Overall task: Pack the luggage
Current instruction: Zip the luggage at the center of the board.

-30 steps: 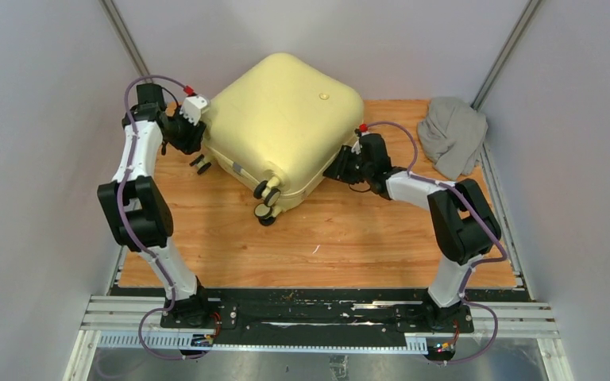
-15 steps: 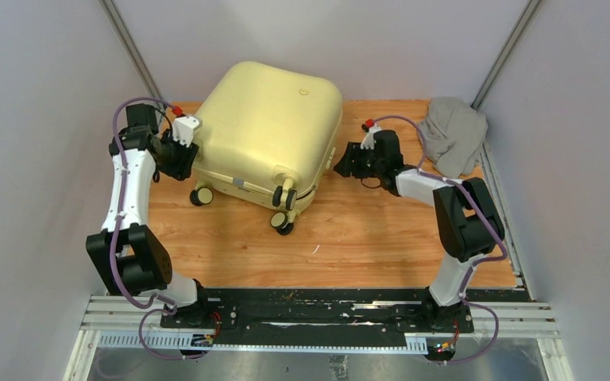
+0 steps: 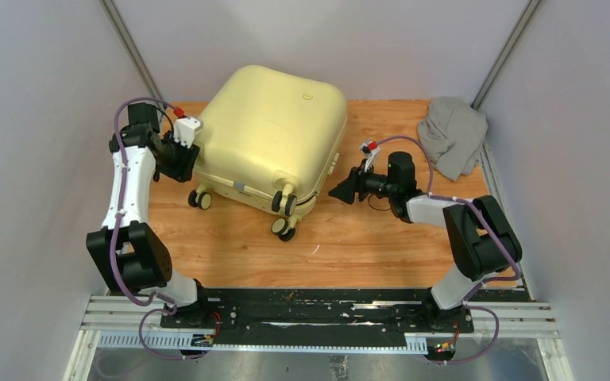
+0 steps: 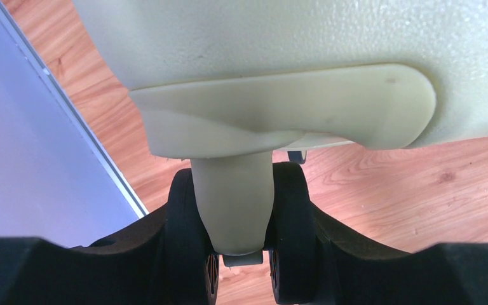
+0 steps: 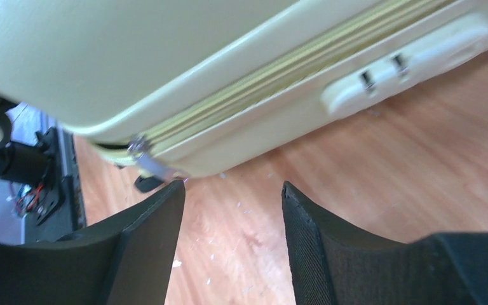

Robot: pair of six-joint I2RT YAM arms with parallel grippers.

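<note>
I will lower my left gripper slightly next and then open its fingers to let go of the pale yellow wheel mount (image 4: 234,204), because the suitcase is almost down on the table.
The luggage (image 3: 274,135) is a pale yellow hard-shell suitcase, closed, lying tilted on the wooden table with its wheels (image 3: 284,205) toward me. My left gripper (image 3: 184,155) is at its left side, shut on a cream wheel mount, whose stem fills the gap between the black fingers (image 4: 184,222). My right gripper (image 3: 343,193) hovers just right of the case, open and holding nothing. In the right wrist view the right gripper (image 5: 232,190) faces the zipper seam, with a metal zipper pull (image 5: 145,154) just above its left finger and a lock with two slots (image 5: 413,60) further right.
A crumpled grey cloth (image 3: 453,135) lies at the table's back right corner. Grey walls and metal posts close in both sides. A black base rail (image 3: 318,309) runs along the near edge.
The suitcase has swung and shifted left with the left gripper still holding it. The right gripper has opened wider, come away from the case's right side and drawn back toward the near right.
</note>
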